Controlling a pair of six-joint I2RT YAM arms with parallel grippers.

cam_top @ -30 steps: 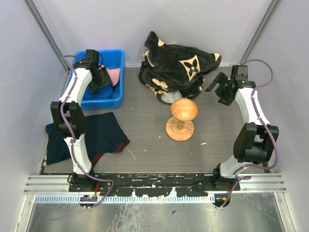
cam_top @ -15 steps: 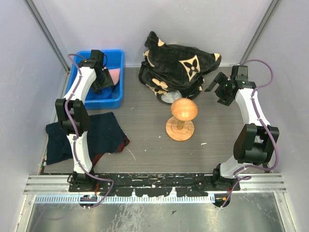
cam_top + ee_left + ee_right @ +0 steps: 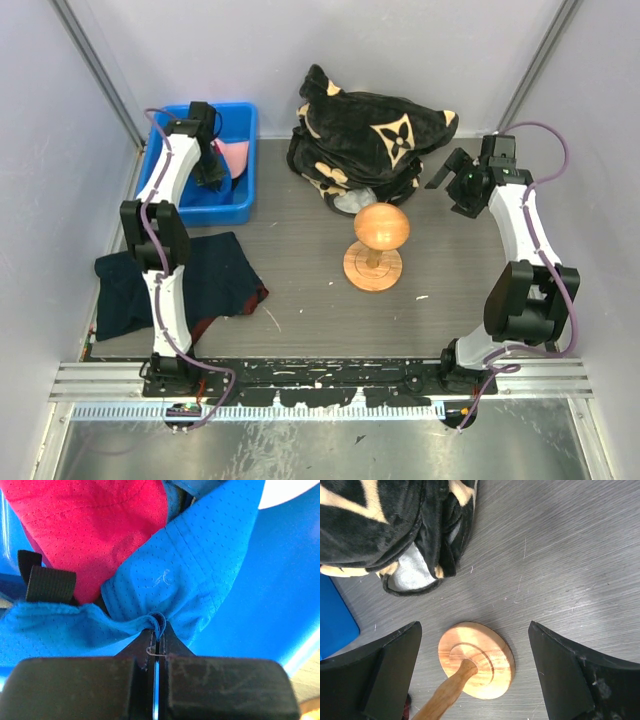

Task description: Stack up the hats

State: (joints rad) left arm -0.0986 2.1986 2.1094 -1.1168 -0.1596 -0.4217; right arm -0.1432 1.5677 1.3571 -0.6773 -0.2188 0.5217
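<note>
The left gripper is pinching the royal blue hat, so the right gripper should next rise and turn left in the top view onto the hat's loose end [image 3: 223,185].
In the left wrist view my left gripper [image 3: 158,630] is shut on a pinched fold of the royal blue hat [image 3: 190,570], which lies in the blue bin [image 3: 285,590]. Against it, up and to the left, lies the magenta hat [image 3: 95,520], with a black strap [image 3: 50,582] below it. From above, the left gripper [image 3: 212,172] reaches down into the bin [image 3: 245,200], and a light pink hat [image 3: 237,157] shows beside it. My right gripper [image 3: 455,185] hangs open at the right, above the table, its fingers framing the wooden stand's base [image 3: 480,665].
The wooden hat stand [image 3: 378,232] with a round head stands mid-table. A big black plush bundle [image 3: 370,135] with tan flower marks lies behind it. A flat dark navy cloth [image 3: 215,280] lies at the front left. Walls close in on both sides.
My left gripper has gone from open to shut, pinching the blue hat's fabric, and reached a little farther into the bin. The right arm has barely moved.
</note>
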